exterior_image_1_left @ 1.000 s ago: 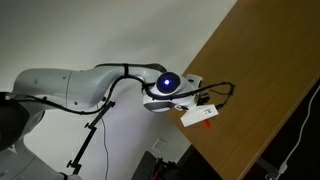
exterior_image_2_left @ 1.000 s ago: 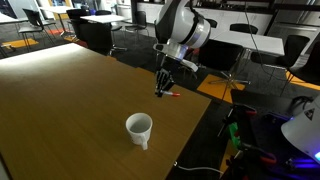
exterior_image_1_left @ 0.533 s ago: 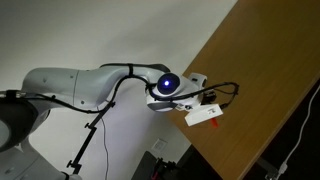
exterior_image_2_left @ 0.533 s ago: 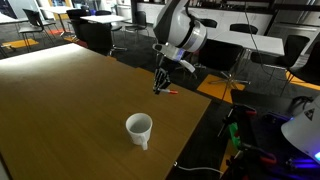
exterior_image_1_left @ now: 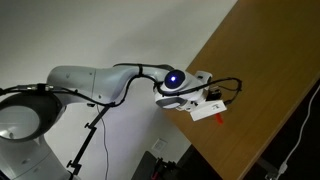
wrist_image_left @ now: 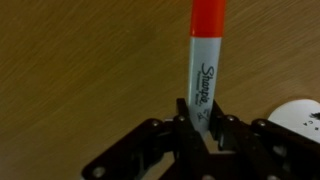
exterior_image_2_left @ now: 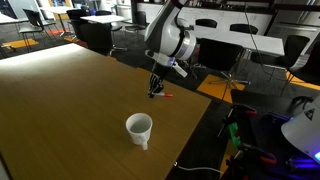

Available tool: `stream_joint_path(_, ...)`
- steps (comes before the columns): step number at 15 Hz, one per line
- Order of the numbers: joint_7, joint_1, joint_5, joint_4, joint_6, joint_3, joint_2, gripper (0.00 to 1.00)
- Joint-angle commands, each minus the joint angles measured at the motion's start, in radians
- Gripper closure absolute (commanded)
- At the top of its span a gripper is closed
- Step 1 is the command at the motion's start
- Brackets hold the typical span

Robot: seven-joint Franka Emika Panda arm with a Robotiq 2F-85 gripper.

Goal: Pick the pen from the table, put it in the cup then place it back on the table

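Observation:
My gripper needs to open next, let the pen drop onto the bare brown tabletop just below it, and leave it there.
In the wrist view my gripper (wrist_image_left: 200, 108) is shut on the pen (wrist_image_left: 205, 60), a marker with a whitish barrel and a red cap that points away from me over the brown wooden table (wrist_image_left: 80, 60). The white cup (wrist_image_left: 300, 115) shows at the right edge. In an exterior view the gripper (exterior_image_2_left: 155, 90) hangs low over the table (exterior_image_2_left: 70, 100) near its far edge, with the red pen (exterior_image_2_left: 163, 96) at its tips. The cup (exterior_image_2_left: 139, 128) stands upright a short way in front of it. In an exterior view the gripper (exterior_image_1_left: 205, 104) shows beside the table edge (exterior_image_1_left: 270, 80).
The table's edge runs close behind the gripper and to the right of the cup. Office chairs (exterior_image_2_left: 230, 50) and desks stand beyond the table. A cable (exterior_image_1_left: 295, 140) hangs near the table's lower right.
The gripper has moved a little along the table toward the cup, with the pen in it. The arm's upper links have swung. The cup has not moved.

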Motion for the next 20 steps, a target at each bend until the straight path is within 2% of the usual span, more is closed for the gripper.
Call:
stream_joint_path(1,0.078,0.034,-0.049,0.054,0.005,-0.030,0.059,0.94)
stream_joint_path(2,0.089,0.036,-0.055,0.063,0.000,-0.033,0.069,0.94)
stream_joint_path(3,0.092,0.036,-0.054,0.069,-0.002,-0.033,0.074,0.52)
stream_joint_path(5,0.100,0.036,-0.052,0.075,-0.004,-0.034,0.077,0.44)
stream_joint_path(11,0.070,0.030,-0.026,0.004,0.021,-0.040,-0.019,0.01)
stream_joint_path(16,0.062,0.036,-0.019,-0.132,0.016,-0.049,-0.211,0.00)
stream_joint_path(20,0.099,0.057,-0.062,-0.242,0.031,-0.061,-0.368,0.00)
